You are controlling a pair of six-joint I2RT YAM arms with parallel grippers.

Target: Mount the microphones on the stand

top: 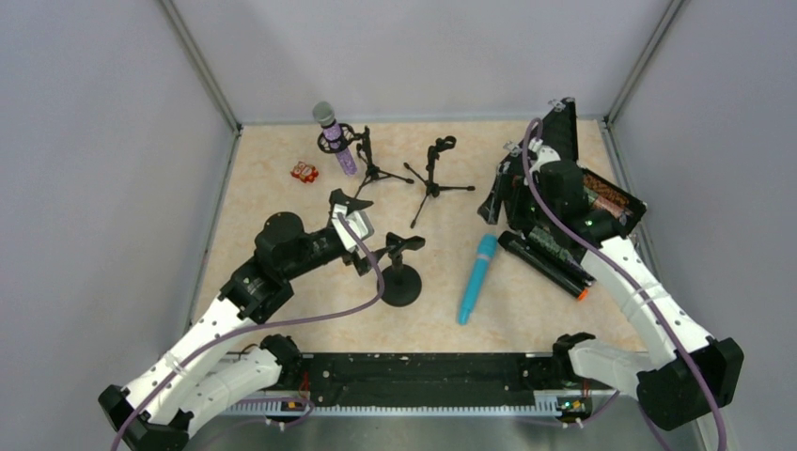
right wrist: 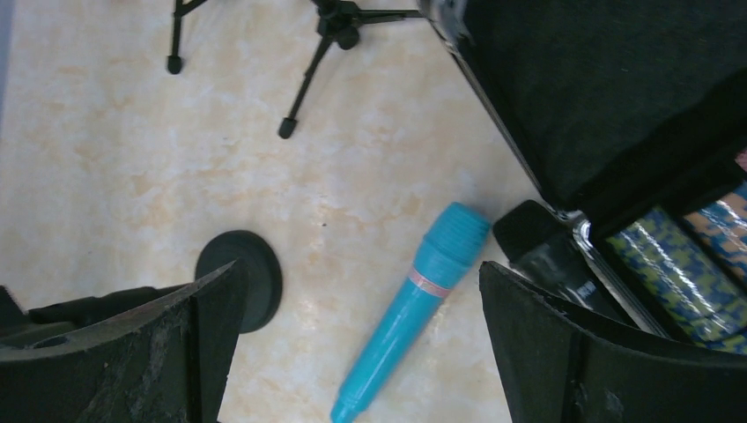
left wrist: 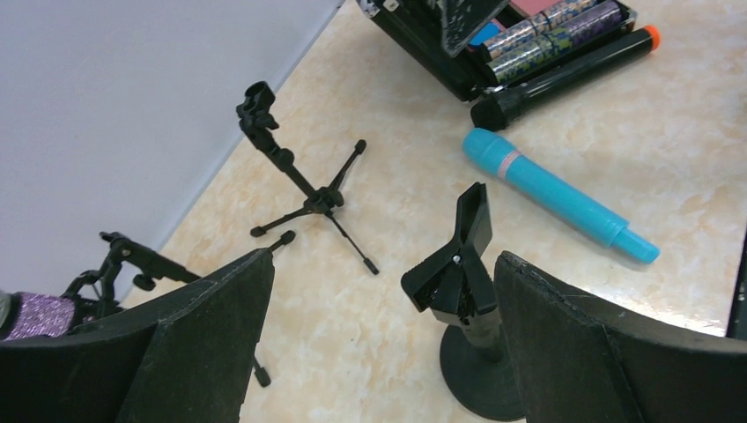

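Observation:
My right gripper will move back and down to the black microphone and go around its body behind the head [top: 535, 260] [right wrist: 574, 278], because the microphone lies loose and the clip stand is still empty.
The glittery purple microphone [top: 336, 141] stands clipped in a tripod stand [top: 362, 155] at the back left; its body [left wrist: 40, 313] shows at the left wrist view's edge. The turquoise microphone [top: 477, 278] lies flat mid-table, and the black, orange-ended microphone [top: 550, 268] lies right of it. A second tripod stand [top: 434, 178] and a round-base clip stand [top: 402, 282] carry nothing. My left gripper [top: 362, 230] hangs open just left of the clip stand [left wrist: 462, 264]. My right gripper [top: 507, 188] is open above the turquoise microphone [right wrist: 414, 308].
An open black case [top: 601, 202] with patterned tubes sits at the right, beside the black microphone [left wrist: 564, 79]. A small red object [top: 304, 172] lies at the back left. The tripod stand's thin legs [left wrist: 304, 189] spread over the table. Grey walls enclose the table.

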